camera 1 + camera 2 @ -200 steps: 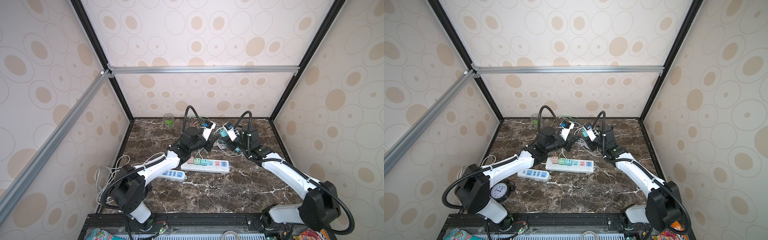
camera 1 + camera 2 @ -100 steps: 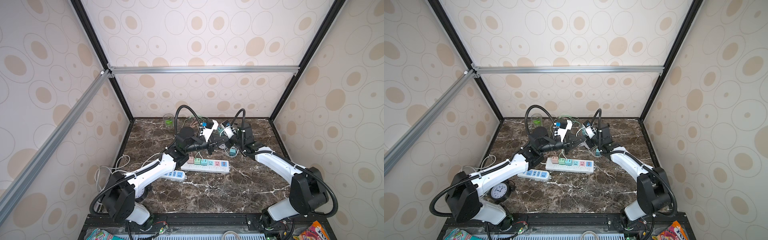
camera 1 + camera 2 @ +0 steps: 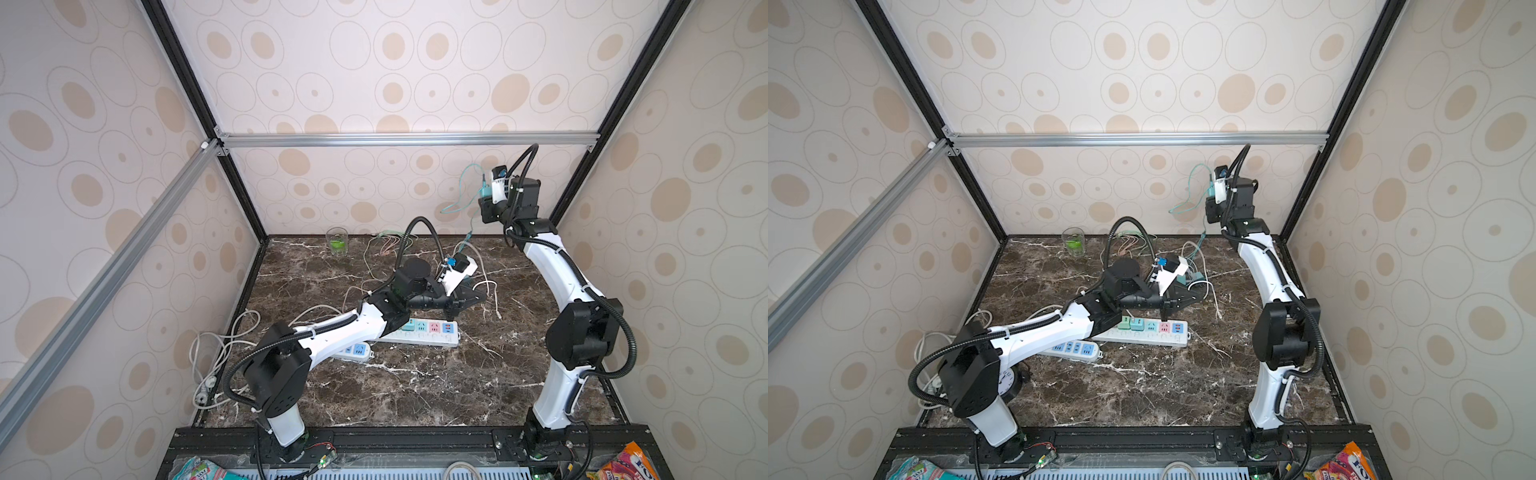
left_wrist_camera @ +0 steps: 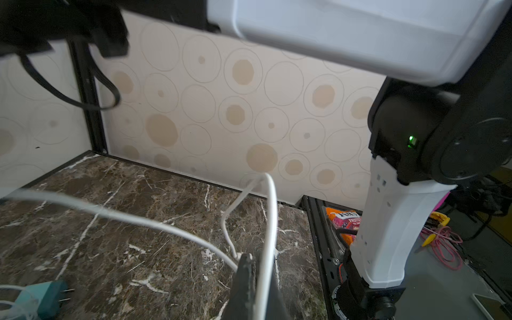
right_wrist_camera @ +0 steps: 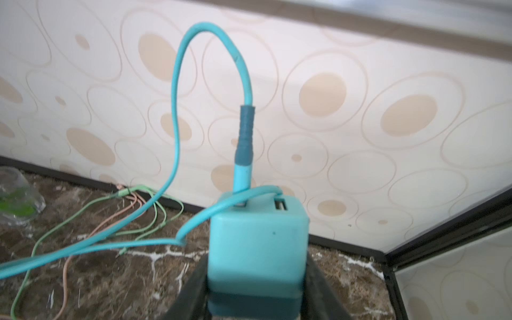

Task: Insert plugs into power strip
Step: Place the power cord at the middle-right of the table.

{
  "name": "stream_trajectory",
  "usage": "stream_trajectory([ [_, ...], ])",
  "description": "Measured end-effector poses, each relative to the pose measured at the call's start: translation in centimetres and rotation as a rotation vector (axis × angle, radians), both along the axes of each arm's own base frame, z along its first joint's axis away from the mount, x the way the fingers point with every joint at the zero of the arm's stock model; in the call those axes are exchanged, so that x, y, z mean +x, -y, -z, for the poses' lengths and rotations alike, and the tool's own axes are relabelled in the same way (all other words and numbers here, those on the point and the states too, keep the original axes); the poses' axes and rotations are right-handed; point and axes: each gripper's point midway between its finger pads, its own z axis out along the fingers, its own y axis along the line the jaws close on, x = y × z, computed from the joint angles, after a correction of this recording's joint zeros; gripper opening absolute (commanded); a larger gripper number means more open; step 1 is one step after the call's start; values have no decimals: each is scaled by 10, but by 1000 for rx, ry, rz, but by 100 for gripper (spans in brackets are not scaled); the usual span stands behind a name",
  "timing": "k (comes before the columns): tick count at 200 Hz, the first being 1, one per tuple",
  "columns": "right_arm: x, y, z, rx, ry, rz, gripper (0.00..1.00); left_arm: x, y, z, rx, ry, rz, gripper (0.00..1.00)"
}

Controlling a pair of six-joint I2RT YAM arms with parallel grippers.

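Note:
The marble to the right of the white power strip is clear of plugs. Next I will move my left gripper quickly farther over the marble past the white power strip's end [image 4: 205,288], tip its fingers downward and release the white cable [image 4: 270,210].
My right gripper [image 5: 256,279] is shut on a teal cube plug [image 5: 257,243], and its teal cable [image 5: 177,116] loops up and trails down to the table. In both top views this gripper [image 3: 484,199] [image 3: 1212,195] is raised high near the back wall at the right. The left gripper [image 4: 257,266] is shut on a thin white cable [image 4: 270,210]. It hovers low over the table, just behind the white power strip [image 3: 432,338] [image 3: 1142,338], which has coloured squares along its top. Another teal plug [image 4: 41,297] lies on the marble with its prongs showing.
A second strip with blue sockets [image 3: 355,351] [image 3: 1077,350] lies partly under the left arm. A glass with something green [image 3: 337,242] [image 3: 1074,243] stands at the back. Green and pink cables [image 5: 133,199] tangle along the back wall. White cords [image 3: 216,353] pile at the left edge.
The right arm has lifted the teal plug from just above the table to high near the back wall, dragging its cable up. The left arm stays low, shifted slightly right.

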Motion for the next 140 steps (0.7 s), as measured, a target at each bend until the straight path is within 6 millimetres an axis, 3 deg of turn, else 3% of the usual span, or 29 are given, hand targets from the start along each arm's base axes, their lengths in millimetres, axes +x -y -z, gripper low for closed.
stream_trajectory([
  [22, -2, -4, -36, 20, 60, -8, 0, 15, 20, 21, 39, -30, -9, 0],
  [45, -7, -8, -51, 50, 84, -27, 0, 36, 39, 48, 80, -68, -41, 4],
  [72, -14, -17, -37, 83, 39, -74, 0, 54, 51, 85, 168, -125, -93, 35],
  [96, -23, -28, -17, 108, -25, -133, 0, 62, 49, 107, 255, -151, -146, 69],
  [116, -28, -35, 1, 132, -89, -156, 0, 65, 40, 106, 287, -130, -188, 84],
  [140, -35, -39, 16, 186, -164, -159, 0, 56, 11, 87, 276, -98, -224, 93],
])
